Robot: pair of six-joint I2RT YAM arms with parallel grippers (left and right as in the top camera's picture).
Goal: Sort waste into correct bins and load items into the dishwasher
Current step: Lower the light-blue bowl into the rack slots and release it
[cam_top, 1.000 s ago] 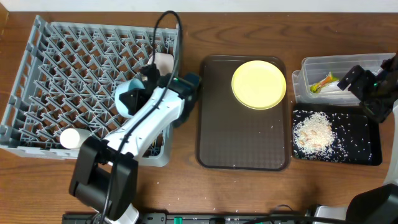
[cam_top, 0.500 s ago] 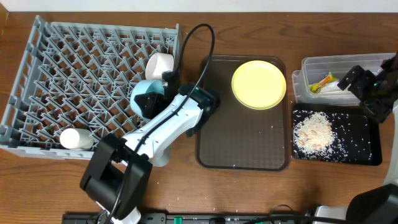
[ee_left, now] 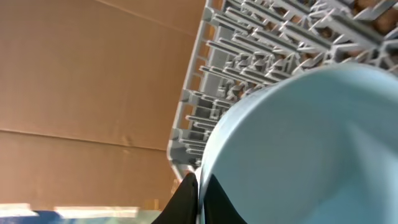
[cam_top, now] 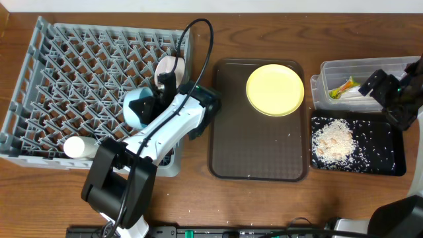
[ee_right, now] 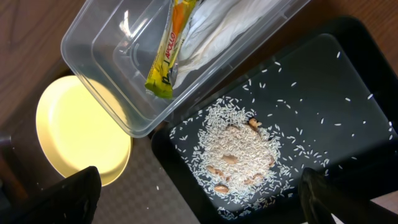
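The light blue bowl still hangs above the rack's wires, so the left gripper will next move down toward the rack's side by the brown tray (cam_top: 258, 142) and let go of the bowl's rim there.
My left gripper (cam_top: 151, 104) is shut on the rim of the light blue bowl (cam_top: 137, 108), held tilted over the right side of the grey dish rack (cam_top: 79, 73). In the left wrist view the bowl (ee_left: 311, 143) fills the lower right of the frame, its rim pinched between my fingertips (ee_left: 200, 202). A white bowl (cam_top: 170, 68) and a small white cup (cam_top: 74, 147) sit in the rack. The yellow plate (cam_top: 275, 89) lies on the brown tray (cam_top: 258, 142). My right gripper (ee_right: 199, 199) is open above the black tray (ee_right: 323, 106) of rice (ee_right: 239, 155). The clear tub (ee_right: 155, 56) holds the wrapper (ee_right: 166, 53) and napkin (ee_right: 211, 31).
The rack's right wall (cam_top: 187, 46) stands next to the brown serving tray. The black tray (cam_top: 357, 145) and clear tub (cam_top: 360, 82) sit at the table's right edge. My left arm's cable (cam_top: 198, 39) loops over the rack.
My left gripper carried the blue bowl right toward the rack's edge, then back left over the rack. The right arm has not moved.
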